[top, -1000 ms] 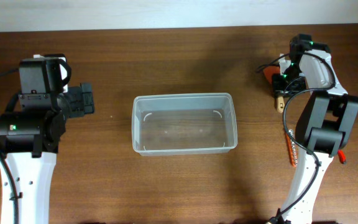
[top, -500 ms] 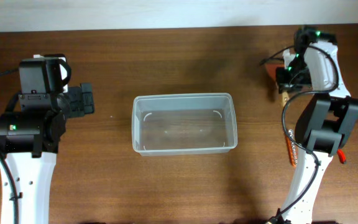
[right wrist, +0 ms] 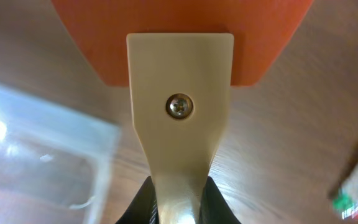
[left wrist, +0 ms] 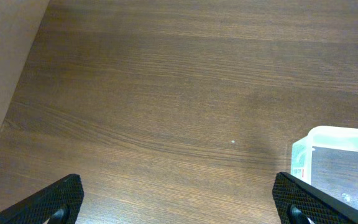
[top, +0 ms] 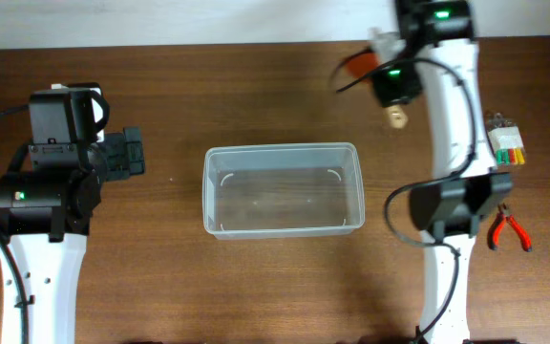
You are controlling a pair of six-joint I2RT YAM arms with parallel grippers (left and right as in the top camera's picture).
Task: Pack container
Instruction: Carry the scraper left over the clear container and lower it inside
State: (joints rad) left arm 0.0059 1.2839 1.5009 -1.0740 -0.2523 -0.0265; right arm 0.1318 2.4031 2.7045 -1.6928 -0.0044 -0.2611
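Next, I will swing my right gripper back over the tub's empty bottom, below it and to its left in the overhead view, lower the scraper and release it.
The container [top: 284, 189], a clear rectangular plastic tub, sits empty at the table's middle; a corner shows in the left wrist view [left wrist: 337, 155] and blurred in the right wrist view [right wrist: 36, 143]. My right gripper [top: 396, 84] is shut on a scraper with an orange blade and a cream wooden handle [right wrist: 180, 106], held in the air behind the tub's far right corner; the blade [top: 356, 65] points back and a little left. My left gripper [left wrist: 179, 202] is open and empty over bare table left of the tub.
Red-handled pliers [top: 507, 229] lie at the right. A small clear packet with coloured pieces [top: 507, 143] lies at the far right. The table's far edge meets a white wall [top: 208, 19].
My right arm has lifted the scraper from the right side and swung it left and back, towards the tub's far right corner. The pliers and packet are uncovered. The left arm has not moved.
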